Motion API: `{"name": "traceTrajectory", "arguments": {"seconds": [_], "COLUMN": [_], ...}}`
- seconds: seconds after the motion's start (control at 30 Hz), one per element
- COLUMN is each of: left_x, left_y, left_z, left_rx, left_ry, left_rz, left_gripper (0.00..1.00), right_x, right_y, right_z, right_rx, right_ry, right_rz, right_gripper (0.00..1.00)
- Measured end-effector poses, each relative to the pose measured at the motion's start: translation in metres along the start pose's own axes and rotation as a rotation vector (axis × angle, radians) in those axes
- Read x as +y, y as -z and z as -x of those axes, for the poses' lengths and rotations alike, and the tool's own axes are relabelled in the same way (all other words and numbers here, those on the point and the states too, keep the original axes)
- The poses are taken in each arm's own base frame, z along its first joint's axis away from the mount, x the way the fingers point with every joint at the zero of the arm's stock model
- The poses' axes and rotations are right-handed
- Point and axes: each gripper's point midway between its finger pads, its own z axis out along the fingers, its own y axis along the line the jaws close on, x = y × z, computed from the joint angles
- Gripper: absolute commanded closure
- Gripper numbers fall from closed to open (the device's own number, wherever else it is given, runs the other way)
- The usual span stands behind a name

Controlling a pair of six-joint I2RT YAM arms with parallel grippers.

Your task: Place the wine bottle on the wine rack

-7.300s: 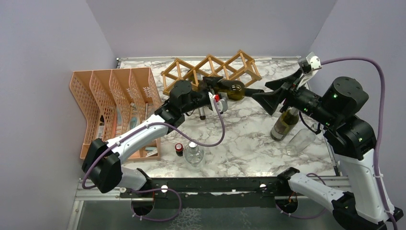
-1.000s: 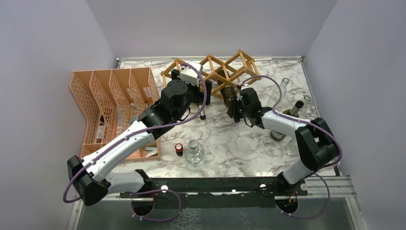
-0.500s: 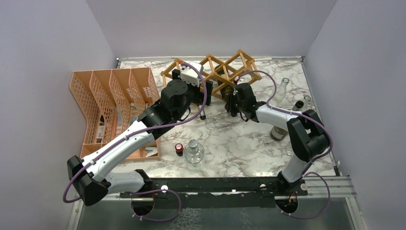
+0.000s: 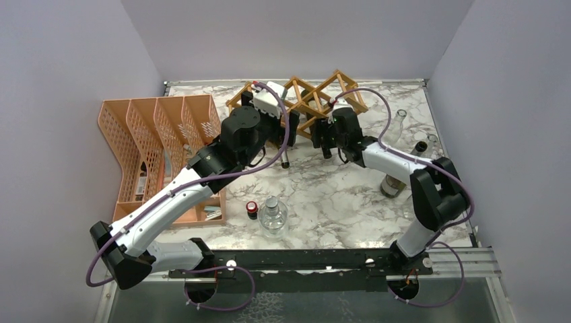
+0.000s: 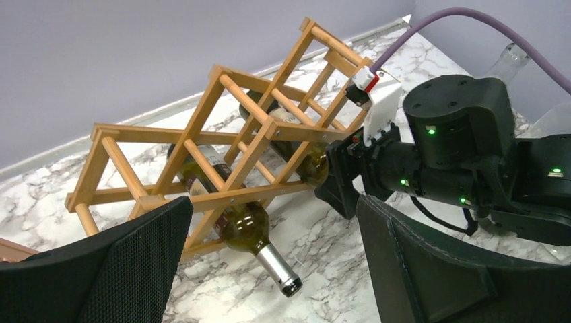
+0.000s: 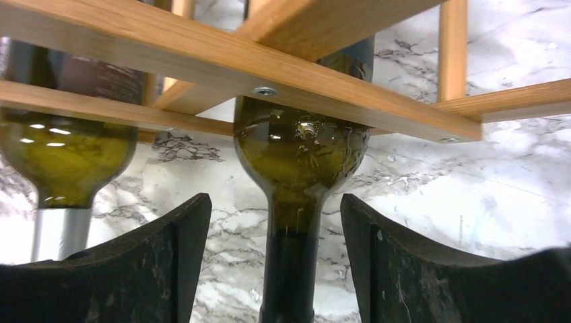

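Note:
My right gripper lifts away next toward the rear clear bottle's neck (image 4: 400, 116), to the gripper's right in the top view, since the dark bottle is racked.
The light-brown wooden wine rack (image 4: 316, 94) lies at the back of the marble table. The dark green wine bottle (image 6: 299, 155) lies in one of its cells, neck pointing out; it also shows in the left wrist view (image 5: 311, 167). My right gripper (image 6: 273, 202) is open, one finger on each side of the dark neck with a gap on both sides; in the top view it (image 4: 326, 138) is at the rack's front. A second green bottle (image 5: 242, 225) with a silver neck lies in the cell to the left. My left gripper (image 5: 273, 208) is open and empty, just in front of it.
An orange mesh file organiser (image 4: 158, 145) stands at the left. A clear glass bottle (image 4: 273, 217) and a small red-capped bottle (image 4: 252, 208) stand near the front. An upright wine bottle (image 4: 392, 183) and clear bottles (image 4: 401, 121) stand at the right.
My right gripper has moved down toward the rack, and the green bottle has gone deeper into its cell. My left arm has drawn back slightly.

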Motion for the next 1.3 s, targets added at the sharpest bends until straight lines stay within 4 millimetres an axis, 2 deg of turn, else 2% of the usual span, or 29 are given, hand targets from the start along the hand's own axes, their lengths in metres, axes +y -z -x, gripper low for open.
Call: {"name": "traceTrajectory", "arguments": {"seconds": [0.17, 0.37, 0.63, 0.77, 0.87, 1.03, 1.2, 1.3], "left_x": [0.001, -0.002, 0.0, 0.002, 0.004, 0.009, 0.011, 0.011], "left_y": [0.007, 0.015, 0.033, 0.04, 0.044, 0.053, 0.058, 0.058], "left_z": [0.014, 0.017, 0.022, 0.017, 0.013, 0.017, 0.026, 0.027], "left_rx": [-0.027, -0.03, -0.072, -0.082, -0.087, -0.118, -0.157, -0.163], "left_ry": [-0.015, -0.019, -0.006, -0.002, -0.001, 0.01, 0.022, 0.024], "left_rz": [-0.012, -0.042, -0.065, -0.07, -0.068, -0.057, -0.057, -0.057], "left_gripper": [0.01, 0.01, 0.01, 0.01, 0.01, 0.01, 0.01, 0.01], "right_x": [0.004, 0.004, -0.022, -0.025, -0.021, -0.03, -0.063, -0.082], "right_y": [0.035, 0.099, 0.192, 0.23, 0.246, 0.256, 0.262, 0.262], "right_z": [0.032, 0.07, 0.097, 0.105, 0.102, 0.091, 0.091, 0.099], "right_rx": [-0.064, -0.141, -0.244, -0.274, -0.272, -0.23, -0.232, -0.238], "right_ry": [0.013, 0.014, 0.025, 0.048, 0.069, 0.071, 0.049, 0.034], "right_rz": [0.017, 0.02, -0.083, -0.077, -0.041, -0.074, -0.265, -0.399], "right_gripper": [0.27, 0.27, 0.27, 0.27, 0.27, 0.27, 0.24, 0.24]}}
